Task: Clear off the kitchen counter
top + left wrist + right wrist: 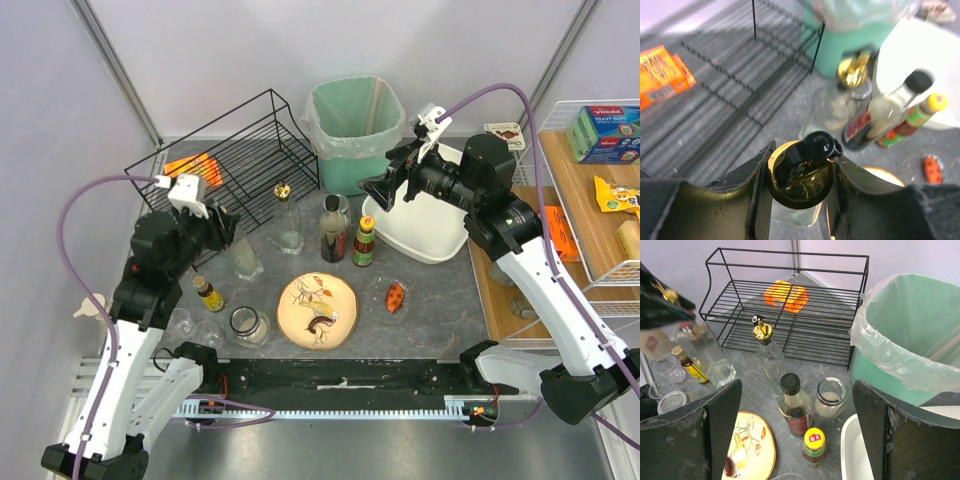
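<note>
The rack's side end is outward and to the left in the top view, so my left gripper will next lift outward to it and let go of the bottle.
My left gripper (799, 172) is shut on the gold pourer cap of a clear glass bottle (800, 212), one finger on each side of the cap. That bottle (243, 258) is at the left of the dark grey kitchen counter (440, 300) and looks tilted in the right wrist view (705, 360). My right gripper (797, 390) hangs open and empty above the counter, by the white tub (425, 235). Below it stand a dark sauce bottle (795, 407), a yellow-capped bottle (815, 447), a glass jar (829, 397) and a second gold-capped bottle (769, 360).
A bird-pattern plate (318, 310), a small dish holding something red (397, 297), a small yellow-labelled bottle (209, 293), a lidded jar (247, 325) and glasses (180, 322) lie near the front. The black wire rack (235, 155), green bin (355, 125) and shelf (600, 200) border the counter.
</note>
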Controlling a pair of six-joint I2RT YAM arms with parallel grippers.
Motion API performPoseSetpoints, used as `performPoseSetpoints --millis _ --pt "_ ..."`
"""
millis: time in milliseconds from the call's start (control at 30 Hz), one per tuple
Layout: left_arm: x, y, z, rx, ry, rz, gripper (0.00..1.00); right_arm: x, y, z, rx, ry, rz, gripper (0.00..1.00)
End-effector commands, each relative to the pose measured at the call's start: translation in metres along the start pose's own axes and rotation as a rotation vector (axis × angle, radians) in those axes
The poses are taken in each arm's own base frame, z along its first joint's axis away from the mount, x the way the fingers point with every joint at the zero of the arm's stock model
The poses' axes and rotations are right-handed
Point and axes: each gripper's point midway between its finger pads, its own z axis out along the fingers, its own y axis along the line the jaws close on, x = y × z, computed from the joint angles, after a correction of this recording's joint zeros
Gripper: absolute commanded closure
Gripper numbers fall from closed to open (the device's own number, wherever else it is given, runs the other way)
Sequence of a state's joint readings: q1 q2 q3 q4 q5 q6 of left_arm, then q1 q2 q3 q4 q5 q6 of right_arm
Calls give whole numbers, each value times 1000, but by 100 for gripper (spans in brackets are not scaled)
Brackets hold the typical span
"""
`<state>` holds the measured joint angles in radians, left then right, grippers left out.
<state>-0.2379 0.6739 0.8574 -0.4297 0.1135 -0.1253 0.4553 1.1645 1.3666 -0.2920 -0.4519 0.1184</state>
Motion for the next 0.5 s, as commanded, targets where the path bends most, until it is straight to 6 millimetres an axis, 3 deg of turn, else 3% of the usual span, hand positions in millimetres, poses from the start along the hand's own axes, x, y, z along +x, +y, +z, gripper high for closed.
performPoseSetpoints --millis 0,200,333,467 --pt "-129 -16 -35 13 -324 4 98 -23 -1 -3 16 -55 -48 2" --pt "-196 -19 -60 -16 -447 -96 98 -27 -6 -5 47 -63 -60 2" --pt "-236 2 -70 -151 -524 -173 98 -34 -11 -5 75 -75 -64 2" --pt "-269 31 -64 -329 -558 -264 99 -38 -16 -4 101 -81 -62 2"
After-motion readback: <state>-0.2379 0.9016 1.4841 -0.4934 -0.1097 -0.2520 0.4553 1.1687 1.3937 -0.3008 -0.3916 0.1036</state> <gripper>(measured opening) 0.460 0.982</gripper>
